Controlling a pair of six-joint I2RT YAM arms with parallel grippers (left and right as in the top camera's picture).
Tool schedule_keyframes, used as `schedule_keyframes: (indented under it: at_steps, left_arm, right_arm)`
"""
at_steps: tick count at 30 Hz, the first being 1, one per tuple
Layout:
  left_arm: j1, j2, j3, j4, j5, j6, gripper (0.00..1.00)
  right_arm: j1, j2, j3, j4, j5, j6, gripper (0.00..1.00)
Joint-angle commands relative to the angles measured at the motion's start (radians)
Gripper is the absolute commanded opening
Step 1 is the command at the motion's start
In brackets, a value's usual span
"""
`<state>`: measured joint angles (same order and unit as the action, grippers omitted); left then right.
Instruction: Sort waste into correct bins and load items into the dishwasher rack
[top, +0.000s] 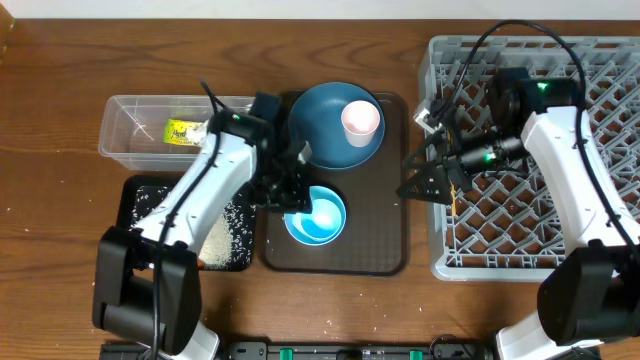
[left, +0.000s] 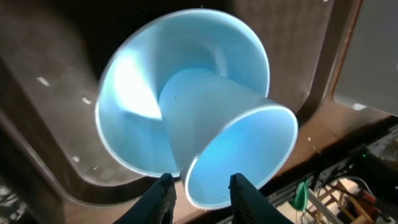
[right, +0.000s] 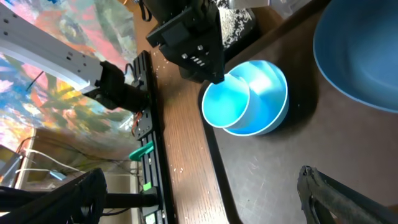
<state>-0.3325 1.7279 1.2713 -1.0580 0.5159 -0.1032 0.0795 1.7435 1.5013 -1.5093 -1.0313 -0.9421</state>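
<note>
My left gripper straddles the light blue cup's rim, so my right gripper goes left in the overhead view onto its base (right: 253, 101) next.
The light blue cup (top: 322, 207) (left: 230, 124) lies on its side inside the light blue bowl (top: 300, 228) (left: 127, 112) on the brown serving tray (top: 380, 240). My left gripper (top: 290, 195) (left: 200, 186) is open. Its fingers straddle the cup's rim with a gap showing on one side. The blue plate (top: 325, 125) holds the upright pink cup (top: 361, 120). My right gripper (top: 420, 182) (right: 199, 180) is wide open and holds nothing, between the tray and the grey dishwasher rack (top: 600, 130).
The clear tub (top: 130, 135) at the back left holds a yellow-green wrapper (top: 182, 131). In front of it, the black tray (top: 140, 195) holds scattered rice (top: 225, 235). Cables run over the rack's back.
</note>
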Motion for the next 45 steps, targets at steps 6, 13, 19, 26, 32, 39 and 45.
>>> schedule_keyframes:
  at_steps: [6, 13, 19, 26, 32, 39, 45]
  left_arm:
    - [-0.014, 0.0, -0.071, 0.089, -0.014, -0.06, 0.31]
    - [-0.014, 0.0, -0.122, 0.117, -0.058, -0.087, 0.19]
    - [-0.014, -0.001, -0.128, 0.134, -0.056, -0.087, 0.06]
    - [-0.007, -0.082, -0.037, 0.071, -0.052, -0.09, 0.06]
    - [-0.003, -0.271, -0.013, 0.121, 0.19, -0.044, 0.06]
    - [0.008, -0.361, -0.013, 0.325, 0.575, -0.034, 0.06]
    - [0.008, -0.333, -0.013, 0.382, 0.591, -0.073, 0.06]
  right_arm:
    - [-0.014, -0.004, -0.016, 0.003, -0.012, 0.007, 0.97]
    - [-0.014, -0.004, -0.017, 0.002, -0.013, 0.007, 0.97]
    - [-0.014, -0.004, -0.017, 0.002, -0.013, 0.007, 0.99]
    - [-0.014, -0.004, -0.017, 0.0, -0.05, 0.022, 0.99]
    - [-0.014, -0.004, -0.017, 0.015, -0.146, 0.023, 0.99]
    - [-0.008, -0.004, -0.017, 0.013, -0.364, 0.041, 0.99]
    - [0.028, -0.004, -0.017, 0.013, -0.475, 0.035, 0.99]
